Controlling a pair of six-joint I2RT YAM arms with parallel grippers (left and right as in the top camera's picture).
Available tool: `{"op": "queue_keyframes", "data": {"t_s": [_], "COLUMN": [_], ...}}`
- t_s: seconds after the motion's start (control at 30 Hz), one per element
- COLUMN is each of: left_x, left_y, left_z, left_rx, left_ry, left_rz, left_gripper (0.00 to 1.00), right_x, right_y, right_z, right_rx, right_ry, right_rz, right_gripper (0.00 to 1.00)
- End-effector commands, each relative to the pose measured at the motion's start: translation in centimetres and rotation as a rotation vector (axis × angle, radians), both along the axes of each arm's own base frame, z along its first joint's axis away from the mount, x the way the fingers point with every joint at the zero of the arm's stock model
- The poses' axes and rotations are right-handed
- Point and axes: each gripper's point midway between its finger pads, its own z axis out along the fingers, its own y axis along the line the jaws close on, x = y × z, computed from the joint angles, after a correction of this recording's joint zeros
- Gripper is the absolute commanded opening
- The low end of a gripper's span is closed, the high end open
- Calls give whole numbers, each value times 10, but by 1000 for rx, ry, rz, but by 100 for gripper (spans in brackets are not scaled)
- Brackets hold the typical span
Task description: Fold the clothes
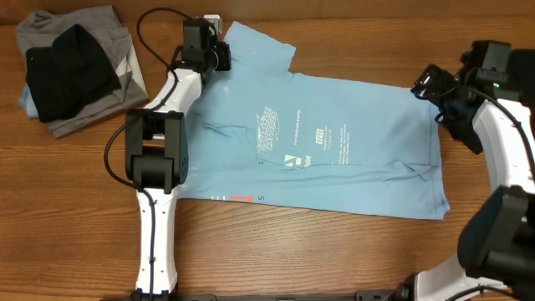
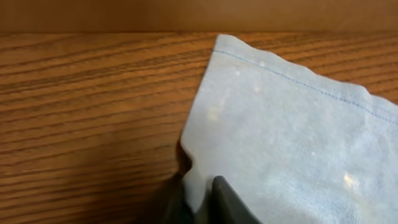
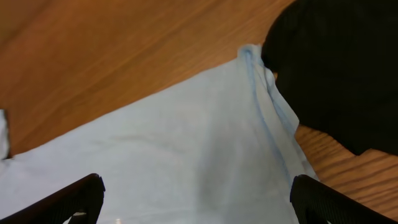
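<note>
The hemmed far corner [image 3: 260, 78] beside the black cloth is below, and its doubled edge gives cloth to pinch. My right gripper needs to lower its open fingers astride it next.
A light blue T-shirt [image 1: 334, 142] with small white print and a pink-red mark lies spread flat across the table. My left gripper [image 1: 219, 52] is at the shirt's far left sleeve, shut on its edge; the left wrist view shows the blue cloth [image 2: 292, 137] pinched between the dark fingers [image 2: 202, 202]. My right gripper [image 1: 428, 84] hovers open over the shirt's far right corner; in the right wrist view its fingers [image 3: 198, 196] stand wide apart above the blue cloth [image 3: 186, 149]. A folded grey shirt [image 1: 109, 33] with a black shirt [image 1: 71, 71] on it lies at the far left.
The table is brown wood [image 1: 334, 251]. The left arm [image 1: 155, 150] stretches along the shirt's left side. A black cloth [image 3: 342, 68] fills the upper right of the right wrist view. The right arm [image 1: 506, 150] stands at the table's right edge.
</note>
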Motion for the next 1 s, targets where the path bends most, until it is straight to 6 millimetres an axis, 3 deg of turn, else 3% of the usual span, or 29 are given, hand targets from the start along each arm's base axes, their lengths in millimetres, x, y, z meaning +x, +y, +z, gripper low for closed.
{"op": "queue_keyframes", "data": {"t_s": [0.0,0.27,0.57,0.77,0.97], "left_x": [-3,-12,-13,-14,-14], "left_y": [-13,-11,-11,-10,-10], "left_z": [-15,-25,-26,-27,-27], "left_rx": [42,19,19,20,20], "left_ry": [8,74,80,86,87], "left_rz": [-47,-19,-19,-19,-19], "left_gripper": [7,4,6,7,7], "right_x": [10,45,61,63,64], "right_y": [-6,-17,-17,-33,-31], "right_z": [-11,-20,-75,-83,-91], "right_rx": [-27,-103,-97,-124,-103], "right_ry": [2,-98,-59,-60,-57], "right_rz": [-3,45,81,47,55], "right_gripper": [100,100,100,100,100]}}
